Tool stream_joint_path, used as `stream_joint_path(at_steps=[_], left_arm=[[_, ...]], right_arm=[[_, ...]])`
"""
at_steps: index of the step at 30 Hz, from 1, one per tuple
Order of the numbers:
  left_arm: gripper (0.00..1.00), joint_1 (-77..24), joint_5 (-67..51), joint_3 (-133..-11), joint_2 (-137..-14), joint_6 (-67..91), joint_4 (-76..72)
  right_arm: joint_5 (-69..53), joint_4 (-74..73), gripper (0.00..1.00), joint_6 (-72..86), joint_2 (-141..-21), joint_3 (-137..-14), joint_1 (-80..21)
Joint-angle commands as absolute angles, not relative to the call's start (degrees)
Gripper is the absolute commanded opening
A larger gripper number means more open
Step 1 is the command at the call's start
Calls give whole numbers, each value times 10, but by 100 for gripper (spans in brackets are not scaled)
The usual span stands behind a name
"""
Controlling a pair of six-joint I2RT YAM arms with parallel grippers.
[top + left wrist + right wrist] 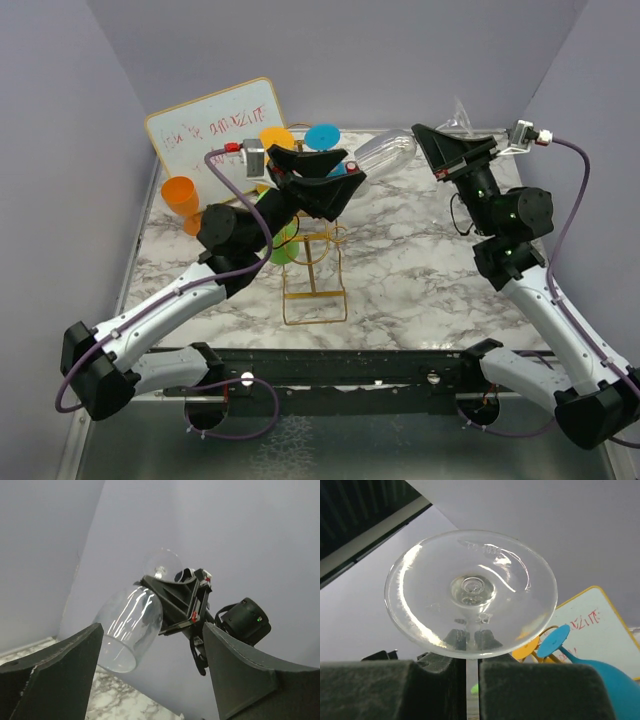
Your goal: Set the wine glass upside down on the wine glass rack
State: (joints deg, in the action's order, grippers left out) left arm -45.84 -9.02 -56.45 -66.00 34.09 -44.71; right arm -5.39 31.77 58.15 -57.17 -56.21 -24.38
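Note:
The wine glass (385,152) lies sideways, so next my right gripper should turn until the bowl points down, move it to the rack beside the blue glass and release.
A clear wine glass (385,152) lies on its side in the air above the back of the table, bowl pointing left. My right gripper (445,150) is shut on its stem just below the foot. In the right wrist view the round foot (470,592) stands over the closed right gripper (472,675). My left gripper (335,178) is open and empty, just left of the bowl's mouth. The left wrist view shows the bowl (127,630) between and beyond the open left gripper (155,645). The gold wire rack (315,280) stands below the left gripper, its top hidden by it.
A whiteboard (215,125) leans at the back left, with an orange cup (180,195) in front of it. Coloured plastic glasses, yellow (277,138), blue (322,135) and green (283,245), sit around the rack. Grey walls enclose the marble table (420,270).

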Motion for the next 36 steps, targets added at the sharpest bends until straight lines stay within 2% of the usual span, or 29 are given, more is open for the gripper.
stream_joint_path(at_steps=[1,5,10,15,20,25,30,36], left_arm=[[86,-460,-40,-576,-608,262,-380],[93,-460,-23,-595,-575,198,-302],[95,-460,48,-647,-553,143,-160],[96,-460,147,-705,-553,103,-6],[96,-459,220,-709,-519,68,89],[97,-459,327,-710,-486,41,144],[97,-460,376,-693,-446,32,152],[97,-460,435,-680,-434,43,161]], right_arm=[[-32,301,1,489,-561,-591,-246],[-3,254,1,399,-551,-610,-247],[14,199,1,266,-538,-625,-247],[-72,118,1,136,-566,-651,-247],[-157,48,1,54,-619,-677,-247],[-245,1,1,13,-681,-723,-246],[-364,1,1,-56,-722,-732,-247],[-416,35,1,-67,-769,-739,-246]])
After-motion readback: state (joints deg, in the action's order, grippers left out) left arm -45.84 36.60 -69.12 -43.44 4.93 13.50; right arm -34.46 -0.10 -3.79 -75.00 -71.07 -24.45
